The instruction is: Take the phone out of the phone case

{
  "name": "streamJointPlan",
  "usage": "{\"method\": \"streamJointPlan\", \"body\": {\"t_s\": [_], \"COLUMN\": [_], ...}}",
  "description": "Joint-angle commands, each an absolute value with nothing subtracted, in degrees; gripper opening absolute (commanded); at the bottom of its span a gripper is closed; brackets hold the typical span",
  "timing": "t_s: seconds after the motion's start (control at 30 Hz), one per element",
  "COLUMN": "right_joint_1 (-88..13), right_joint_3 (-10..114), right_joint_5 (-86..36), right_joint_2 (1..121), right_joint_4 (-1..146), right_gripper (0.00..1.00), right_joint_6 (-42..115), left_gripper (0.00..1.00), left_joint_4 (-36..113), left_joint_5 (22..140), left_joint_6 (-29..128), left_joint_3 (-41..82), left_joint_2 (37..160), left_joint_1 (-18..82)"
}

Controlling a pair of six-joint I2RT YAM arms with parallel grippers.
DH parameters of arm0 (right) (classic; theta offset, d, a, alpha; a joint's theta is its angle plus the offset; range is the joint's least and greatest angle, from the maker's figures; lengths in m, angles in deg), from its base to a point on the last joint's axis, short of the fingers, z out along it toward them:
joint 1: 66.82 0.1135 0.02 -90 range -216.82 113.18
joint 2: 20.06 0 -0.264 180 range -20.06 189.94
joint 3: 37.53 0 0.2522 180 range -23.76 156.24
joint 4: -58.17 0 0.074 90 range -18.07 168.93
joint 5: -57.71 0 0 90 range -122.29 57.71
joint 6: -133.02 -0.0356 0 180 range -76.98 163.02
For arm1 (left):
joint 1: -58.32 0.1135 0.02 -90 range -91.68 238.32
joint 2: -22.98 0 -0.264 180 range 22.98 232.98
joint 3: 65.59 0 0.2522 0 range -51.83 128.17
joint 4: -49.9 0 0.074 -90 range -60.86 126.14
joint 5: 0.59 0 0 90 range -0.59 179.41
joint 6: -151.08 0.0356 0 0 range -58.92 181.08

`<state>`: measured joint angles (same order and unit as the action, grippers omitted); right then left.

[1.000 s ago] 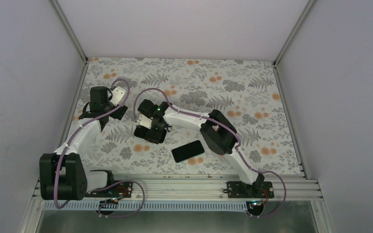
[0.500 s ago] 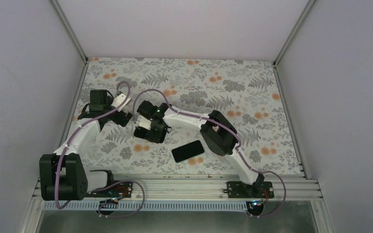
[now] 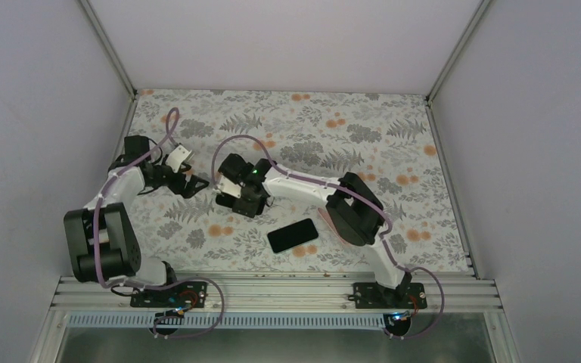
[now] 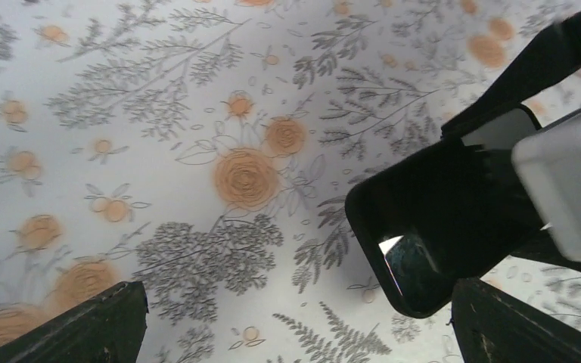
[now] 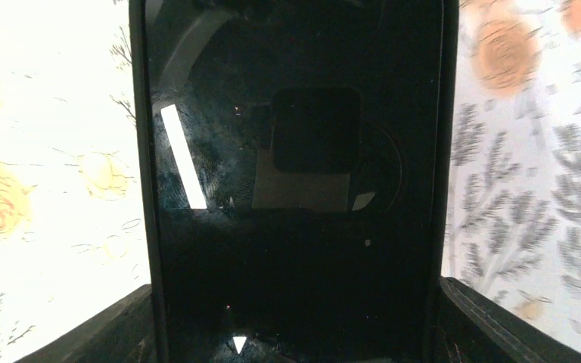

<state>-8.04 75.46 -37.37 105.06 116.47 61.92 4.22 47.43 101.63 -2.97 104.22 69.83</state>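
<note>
I will turn my left gripper and bring it onto the black phone case's loose end (image 3: pixel 224 200) (image 4: pixel 379 253), because that end sticks out to the gripper's right in the top view.
My right gripper (image 3: pixel 236 195) is shut on the black phone case (image 5: pixel 295 189), its fingers clamped on the two long sides. The case has a raised rim around a glossy, smudged dark face; I cannot tell if that face is a screen. The case's rounded corner shows in the left wrist view (image 4: pixel 424 227), held above the table. My left gripper (image 3: pixel 191 182) is open and empty, just left of the case; its right finger (image 4: pixel 514 329) sits below that corner. A black phone-like slab (image 3: pixel 293 235) lies flat on the table near the front.
The table (image 3: pixel 393 151) has a floral cover with grey leaves and orange flowers. White walls and metal posts close it in on three sides. The right arm's elbow (image 3: pixel 352 212) hangs over the table beside the flat slab.
The left gripper has swung right and turned to face the right gripper. The right gripper has shifted slightly back with the case. The slab on the table has not moved.
</note>
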Motion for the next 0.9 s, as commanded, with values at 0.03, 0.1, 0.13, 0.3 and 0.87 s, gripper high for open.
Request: {"method": "streamJointPlan", "body": {"t_s": [0.03, 0.1, 0.13, 0.3, 0.87], "right_joint_1": [-7.7, -7.7, -7.7, -7.8, -7.6], "right_joint_3": [76.5, 77.8, 77.9, 78.8, 85.3], "right_joint_5": [-39.9, -40.2, -40.3, -40.5, -39.6], "right_joint_2": [98.3, 98.1, 98.0, 98.0, 98.5], "right_joint_4": [113.5, 114.1, 114.0, 113.7, 116.2], "right_gripper": [0.7, 0.7, 0.7, 0.7, 0.66], "right_joint_6": [62.7, 62.6, 62.5, 62.4, 62.5], "left_gripper": [0.99, 0.99, 0.99, 0.97, 0.81], "left_joint_4": [-3.9, -5.3, -6.5, -11.6, -15.5], "left_joint_5": [34.1, 31.5, 30.5, 26.2, 22.1], "left_joint_6": [108.8, 110.3, 110.7, 113.7, 114.4], "left_joint_3": [0.7, 1.8, 2.5, 5.7, 9.0], "left_joint_2": [110.3, 111.6, 112.5, 115.4, 121.4], "left_joint_1": [71.1, 71.1, 71.0, 70.9, 68.7]}}
